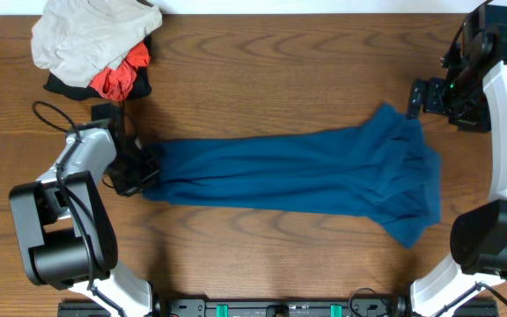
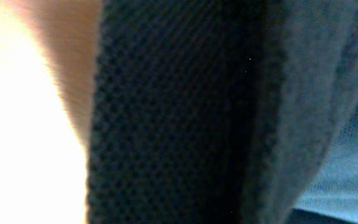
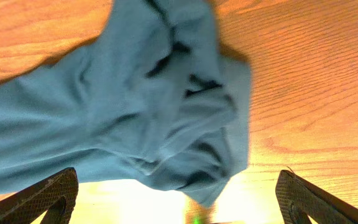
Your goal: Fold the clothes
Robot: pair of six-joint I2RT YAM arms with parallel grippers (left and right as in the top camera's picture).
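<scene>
The shirt lies stretched long, so the robot's left gripper will next lift the shirt's held edge to the right in the overhead view and let it go over the shirt's flat middle (image 1: 290, 174).
The clothes (image 1: 297, 180), a deep teal-blue shirt, lie stretched in a long band across the middle of the table, bunched into folds at the right end. My left gripper (image 1: 149, 167) sits at the shirt's left edge and is shut on the cloth. In the left wrist view a dark textured fold of the shirt, held up close to the camera (image 2: 160, 124), fills most of the picture, with more teal cloth (image 2: 347, 162) beside it. My right gripper (image 1: 417, 97) hovers at the shirt's upper right corner. In the right wrist view it (image 3: 179, 205) stands wide open above the crumpled shirt end (image 3: 135, 93), holding nothing.
At the back left is a pile of other garments: pale beige-grey (image 1: 91, 35) on top, orange-red (image 1: 117, 81) and black (image 1: 60, 85) beneath. A black cable (image 1: 47, 114) loops beside the left arm. Bare wooden table (image 1: 262, 79) surrounds the shirt.
</scene>
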